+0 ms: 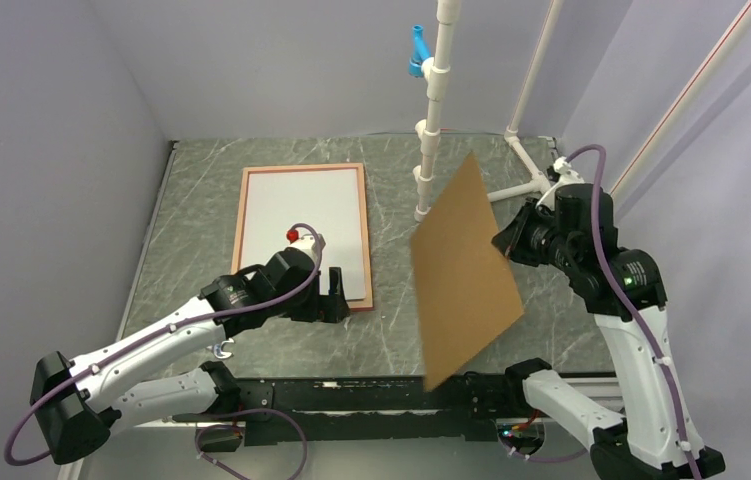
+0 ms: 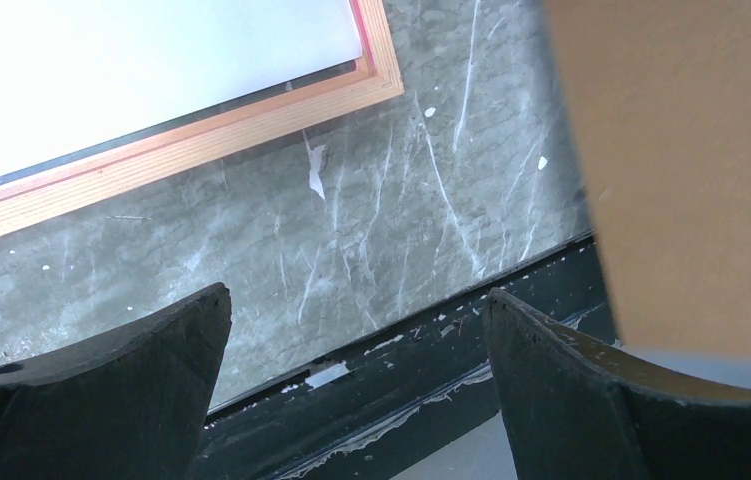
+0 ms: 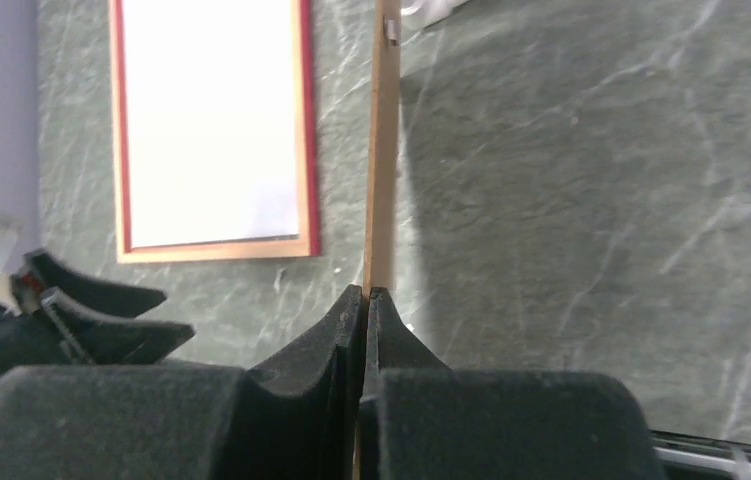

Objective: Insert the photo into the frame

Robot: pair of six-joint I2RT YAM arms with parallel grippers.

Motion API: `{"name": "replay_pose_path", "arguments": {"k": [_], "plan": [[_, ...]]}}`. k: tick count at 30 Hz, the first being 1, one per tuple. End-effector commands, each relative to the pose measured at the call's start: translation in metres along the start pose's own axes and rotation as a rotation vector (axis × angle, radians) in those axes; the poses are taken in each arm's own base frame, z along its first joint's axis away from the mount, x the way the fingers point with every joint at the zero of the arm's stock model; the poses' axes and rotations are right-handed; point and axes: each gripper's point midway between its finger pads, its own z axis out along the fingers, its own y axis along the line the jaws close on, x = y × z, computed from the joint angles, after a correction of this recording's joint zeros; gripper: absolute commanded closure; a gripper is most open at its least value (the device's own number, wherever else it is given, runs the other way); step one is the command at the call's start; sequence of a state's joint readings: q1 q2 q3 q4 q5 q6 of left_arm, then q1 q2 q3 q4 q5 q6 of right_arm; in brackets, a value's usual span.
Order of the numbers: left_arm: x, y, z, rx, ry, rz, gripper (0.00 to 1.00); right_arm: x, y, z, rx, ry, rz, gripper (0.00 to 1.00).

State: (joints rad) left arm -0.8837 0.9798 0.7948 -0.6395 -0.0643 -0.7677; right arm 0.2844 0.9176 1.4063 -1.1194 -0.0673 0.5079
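The board (image 1: 466, 270) should next go left in the top view and down from my right gripper, released onto the bare tabletop below it, beside the frame.
The frame (image 1: 241, 230), with a salmon border, lies flat on the table at the back left. A plain white sheet fills it, which looks like the photo (image 1: 301, 215) lying face down; its printed side is hidden. My left gripper (image 1: 336, 295) is open and empty, high above the table by the frame's near right corner (image 2: 201, 140). My right gripper (image 1: 503, 240) is shut on the edge of the brown backing board (image 1: 466, 270) and holds it tilted in the air to the right of the frame. The right wrist view shows the board edge-on (image 3: 383, 150).
A white pipe stand (image 1: 431, 120) with a blue clip rises behind the board at the back centre. A black rail (image 1: 371, 390) runs along the table's near edge. Grey walls close in the left, back and right sides.
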Motion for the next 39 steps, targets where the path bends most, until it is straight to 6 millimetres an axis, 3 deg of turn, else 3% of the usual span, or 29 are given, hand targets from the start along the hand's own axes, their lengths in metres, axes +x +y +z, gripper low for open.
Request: {"name": "replay_pose_path", "arguments": {"k": [1,13,20,30,39], "plan": [[-0.007,-0.006,-0.002,0.024,-0.019,0.003,0.01,-0.027,-0.009,-0.021,0.061,-0.15,0.005,1.0],[-0.011,-0.015,-0.001,0.061,-0.029,-0.007,0.01,0.012,0.012,0.014,-0.127,-0.024,0.026,1.0],[-0.019,-0.036,-0.003,0.158,-0.056,-0.029,0.01,0.015,0.019,0.017,-0.159,-0.011,0.022,1.0],[-0.027,-0.042,-0.007,0.183,-0.09,-0.043,0.01,0.031,0.034,0.03,-0.237,0.034,0.032,1.0],[-0.034,-0.046,-0.01,0.188,-0.105,-0.044,0.01,0.044,0.061,0.046,-0.288,0.088,-0.043,1.0]]}}
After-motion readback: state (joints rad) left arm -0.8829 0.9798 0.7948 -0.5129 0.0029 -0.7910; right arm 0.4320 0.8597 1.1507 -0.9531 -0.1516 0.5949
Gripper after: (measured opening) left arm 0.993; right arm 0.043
